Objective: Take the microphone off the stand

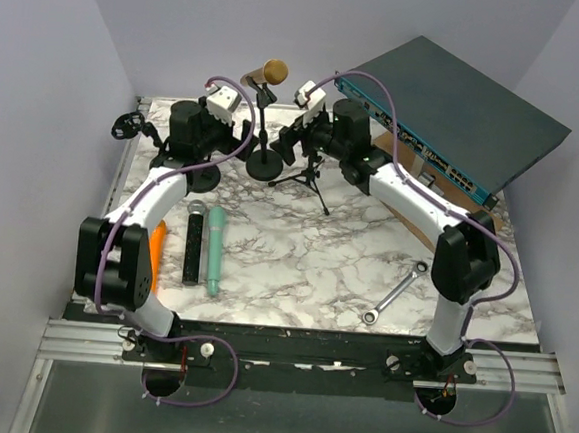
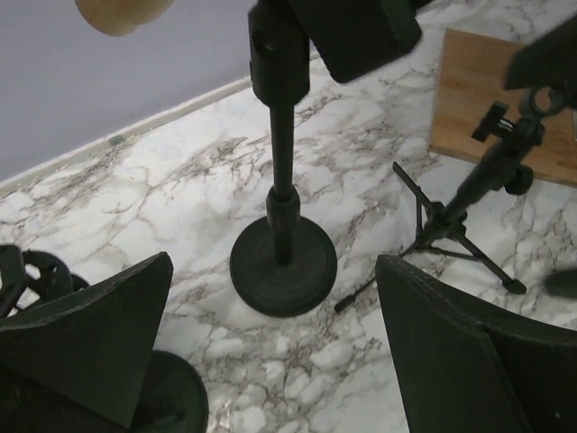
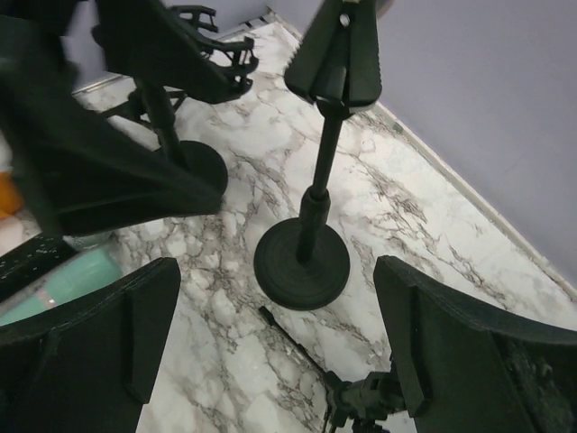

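My left gripper moves outward toward the stand next, then brings its fingers around the thin pole just below the clip (image 2: 282,135), where it's bare.
A gold-headed microphone (image 1: 266,72) sits tilted in the clip of a black stand with a round base (image 1: 264,164) at the back of the marble table. My left gripper (image 1: 240,132) is open just left of the stand pole. My right gripper (image 1: 288,144) is open just right of it. Neither touches the stand. In the left wrist view, the pole (image 2: 282,135) and base (image 2: 283,265) lie ahead of the open gripper (image 2: 275,361), with the microphone's gold tip (image 2: 122,11) at the top edge. In the right wrist view, the clip (image 3: 338,54) and base (image 3: 301,266) lie ahead of the open gripper (image 3: 275,361).
A small tripod stand (image 1: 313,178) stands right of the base. A second round-base stand (image 1: 200,176) and a shock mount (image 1: 128,126) are at the left. Black (image 1: 194,244) and teal (image 1: 213,249) microphones lie front left, a wrench (image 1: 394,293) front right, a blue-fronted box (image 1: 448,109) back right.
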